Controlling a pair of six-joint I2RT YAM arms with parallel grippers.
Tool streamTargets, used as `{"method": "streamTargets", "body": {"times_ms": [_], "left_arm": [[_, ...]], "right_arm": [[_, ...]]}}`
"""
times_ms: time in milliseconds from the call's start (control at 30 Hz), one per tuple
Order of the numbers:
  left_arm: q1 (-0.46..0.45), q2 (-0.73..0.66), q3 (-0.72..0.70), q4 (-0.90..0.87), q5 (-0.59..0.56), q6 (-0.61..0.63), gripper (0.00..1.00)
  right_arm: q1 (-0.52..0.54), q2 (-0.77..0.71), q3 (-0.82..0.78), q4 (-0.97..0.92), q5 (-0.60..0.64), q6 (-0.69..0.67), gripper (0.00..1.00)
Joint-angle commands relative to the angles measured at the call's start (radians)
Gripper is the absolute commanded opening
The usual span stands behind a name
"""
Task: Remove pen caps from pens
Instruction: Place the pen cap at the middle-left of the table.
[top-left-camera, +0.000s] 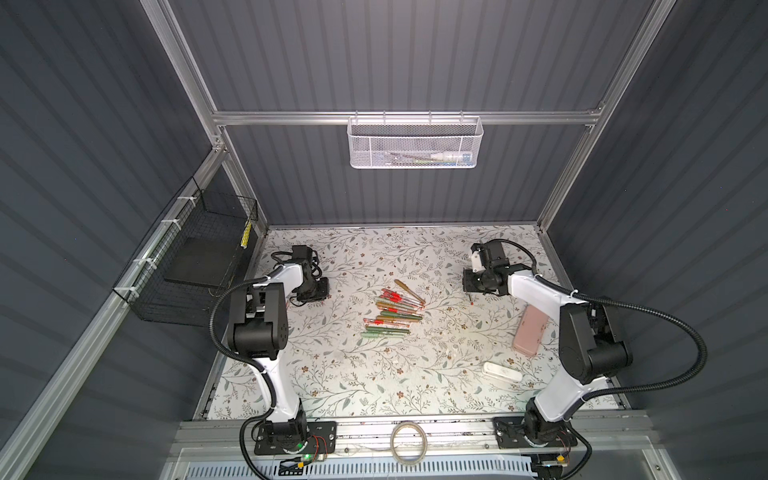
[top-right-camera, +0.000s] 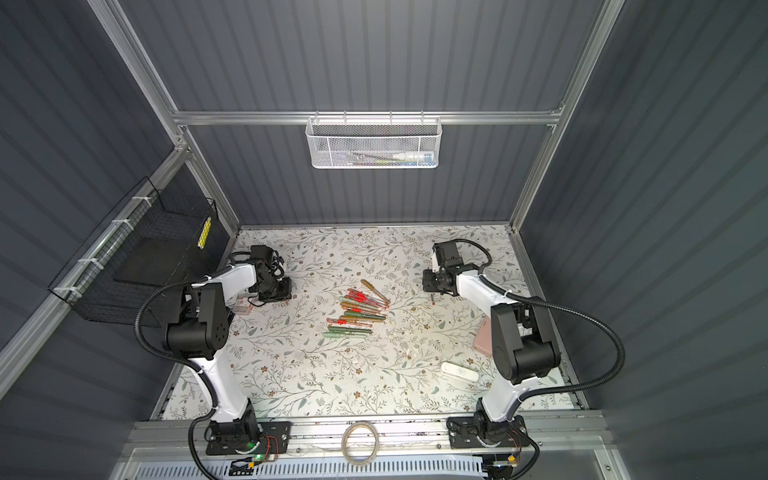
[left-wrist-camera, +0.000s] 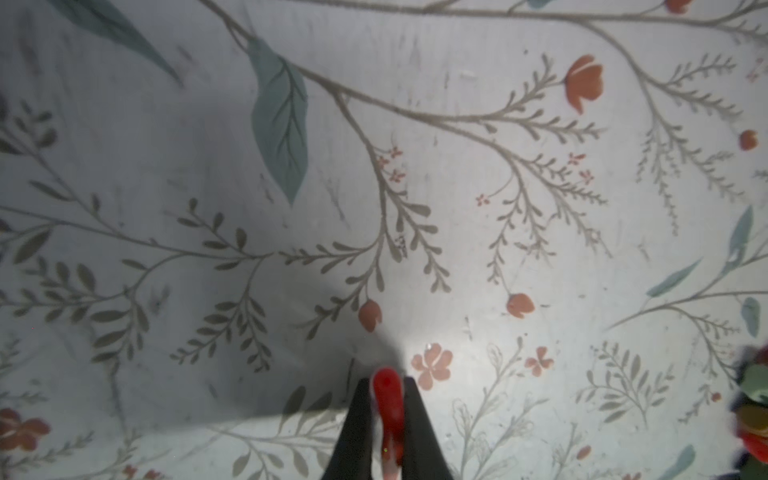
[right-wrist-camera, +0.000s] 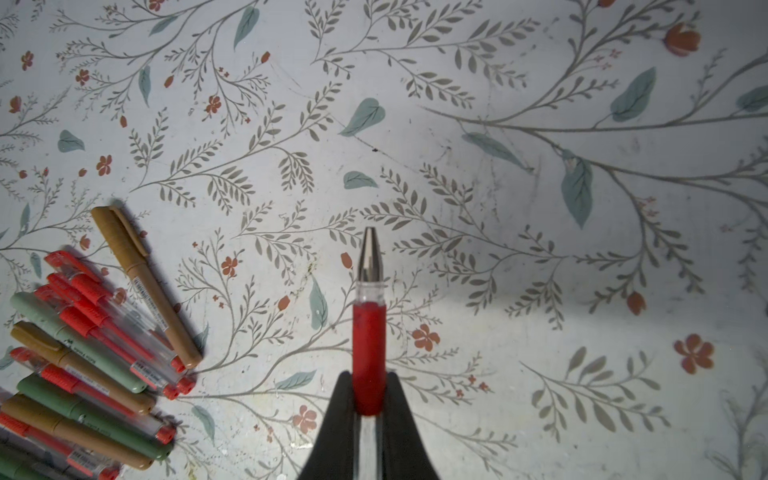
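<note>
I will lower my right gripper toward the empty table cover below, away from the heap, and let go of the clear pen, because its metal tip is bare.
In the left wrist view my left gripper (left-wrist-camera: 386, 384) is shut on a red pen cap (left-wrist-camera: 388, 401), close above the floral table cover. In a top view it (top-left-camera: 312, 293) hangs at the back left. My right gripper (right-wrist-camera: 369, 378) is shut on a clear-barrelled pen (right-wrist-camera: 369, 332). That pen has a red grip and a bare metal tip, and it points down at the table. Both top views show this gripper (top-left-camera: 471, 291) at the back right. The other pens (top-left-camera: 392, 311) (right-wrist-camera: 95, 345) lie capped in a loose heap at mid-table, between the two arms.
A pink case (top-left-camera: 530, 332) and a white case (top-left-camera: 500, 371) lie at the right by the right arm. The ends of the heaped green, brown and red pens show blurred at the right edge of the left wrist view. A black wire basket (top-left-camera: 195, 257) hangs on the left wall. A tape ring (top-left-camera: 409, 442) lies on the front rail.
</note>
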Motion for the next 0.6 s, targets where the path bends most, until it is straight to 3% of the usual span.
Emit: {"method": "streamTargets", "body": {"times_ms": [0, 167, 567], "left_arm": [[-0.001, 0.040, 0.015, -0.040, -0.032, -0.001, 0.05], [-0.004, 0.053, 0.009, -0.036, -0.049, 0.000, 0.26], [-0.013, -0.037, -0.013, -0.035, -0.055, 0.006, 0.44]], "right_arm": [[-0.020, 0.018, 0.021, -0.039, 0.030, -0.026, 0.00], [-0.039, 0.037, 0.041, -0.047, 0.028, -0.013, 0.00], [-0.053, 0.160, 0.176, -0.181, 0.069, -0.014, 0.00]]}}
